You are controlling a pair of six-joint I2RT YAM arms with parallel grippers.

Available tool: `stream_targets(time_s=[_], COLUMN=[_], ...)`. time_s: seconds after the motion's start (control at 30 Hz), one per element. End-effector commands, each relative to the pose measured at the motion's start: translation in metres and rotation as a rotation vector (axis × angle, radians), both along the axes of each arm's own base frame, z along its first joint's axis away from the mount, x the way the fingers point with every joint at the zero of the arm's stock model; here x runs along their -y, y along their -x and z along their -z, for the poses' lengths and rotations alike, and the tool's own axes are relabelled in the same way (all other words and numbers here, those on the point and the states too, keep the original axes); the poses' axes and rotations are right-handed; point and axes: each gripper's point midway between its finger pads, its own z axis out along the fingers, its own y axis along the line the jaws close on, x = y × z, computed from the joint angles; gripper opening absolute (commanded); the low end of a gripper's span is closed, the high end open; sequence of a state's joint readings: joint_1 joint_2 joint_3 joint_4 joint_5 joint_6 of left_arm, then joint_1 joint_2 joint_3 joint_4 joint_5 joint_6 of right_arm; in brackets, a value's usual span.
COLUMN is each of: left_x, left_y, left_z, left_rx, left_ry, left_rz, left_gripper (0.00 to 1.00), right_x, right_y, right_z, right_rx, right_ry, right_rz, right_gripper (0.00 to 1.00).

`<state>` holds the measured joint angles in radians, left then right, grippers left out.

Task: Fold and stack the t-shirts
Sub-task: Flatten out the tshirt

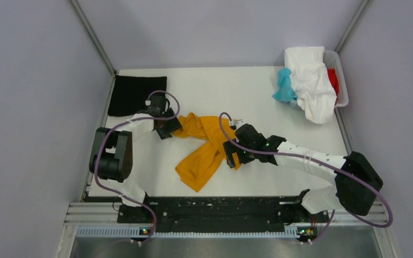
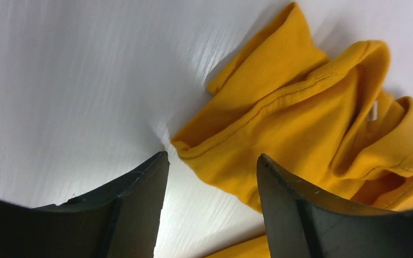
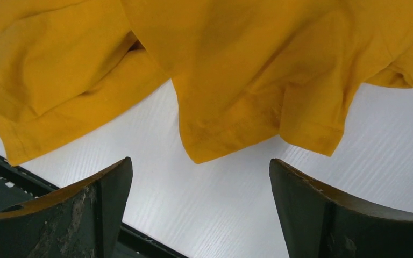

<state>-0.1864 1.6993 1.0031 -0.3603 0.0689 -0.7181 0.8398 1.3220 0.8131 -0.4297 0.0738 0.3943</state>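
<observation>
My right gripper needs to go down next onto the shirt's near hem corner, fingers astride it, and close, since that corner is just beyond the gripper's fingers.
A mustard-orange t-shirt (image 1: 207,148) lies crumpled in the middle of the white table (image 1: 279,166). My left gripper (image 1: 168,128) is open at the shirt's left end; in the left wrist view (image 2: 212,161) a hemmed edge of the shirt (image 2: 301,123) lies just ahead, between the fingers. My right gripper (image 1: 231,156) is open at the shirt's right side; in the right wrist view (image 3: 199,169) the shirt's hem (image 3: 236,129) hangs just beyond the fingertips. A folded black t-shirt (image 1: 136,94) lies at the back left corner.
A white basket (image 1: 343,80) at the back right holds white (image 1: 312,80), teal (image 1: 284,86) and red (image 1: 333,80) shirts, spilling over its rim. Grey walls close in the table. A black rail (image 1: 209,212) runs along the near edge.
</observation>
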Motion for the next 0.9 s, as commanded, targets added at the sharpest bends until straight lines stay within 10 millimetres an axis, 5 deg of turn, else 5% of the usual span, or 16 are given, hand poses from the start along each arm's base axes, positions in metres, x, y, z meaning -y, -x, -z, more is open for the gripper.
stream_targets(time_s=[0.0, 0.23, 0.33, 0.47, 0.6, 0.67, 0.8, 0.87], left_x=[0.008, 0.025, 0.03, 0.03, 0.019, 0.015, 0.01, 0.006], left_y=[-0.011, -0.014, -0.017, -0.02, -0.02, -0.02, -0.028, -0.033], left_z=[-0.003, 0.011, 0.011, 0.012, 0.008, 0.003, -0.018, -0.034], left_rx=[0.03, 0.022, 0.033, 0.031, 0.043, 0.054, 0.111, 0.148], left_ry=[0.041, 0.114, 0.124, 0.103, 0.049, 0.027, 0.007, -0.013], left_rz=[0.021, 0.058, 0.071, 0.08, 0.055, 0.048, 0.037, 0.026], left_gripper=[0.65, 0.59, 0.44, 0.04, 0.0, 0.0, 0.0, 0.0], right_x=[-0.006, -0.005, -0.005, -0.003, 0.006, 0.008, 0.012, 0.011], right_y=[0.002, -0.015, -0.021, -0.022, -0.023, -0.025, -0.036, -0.047], right_z=[0.019, 0.039, 0.045, 0.057, 0.068, 0.07, 0.057, 0.034], right_rx=[-0.008, 0.015, 0.022, 0.018, 0.021, 0.028, 0.08, 0.141], right_ry=[0.031, 0.1, 0.108, 0.134, 0.176, 0.187, 0.192, 0.169], right_rz=[0.028, 0.093, 0.128, 0.14, 0.176, 0.196, 0.251, 0.267], right_gripper=[0.95, 0.93, 0.91, 0.89, 0.8, 0.69, 0.1, 0.02])
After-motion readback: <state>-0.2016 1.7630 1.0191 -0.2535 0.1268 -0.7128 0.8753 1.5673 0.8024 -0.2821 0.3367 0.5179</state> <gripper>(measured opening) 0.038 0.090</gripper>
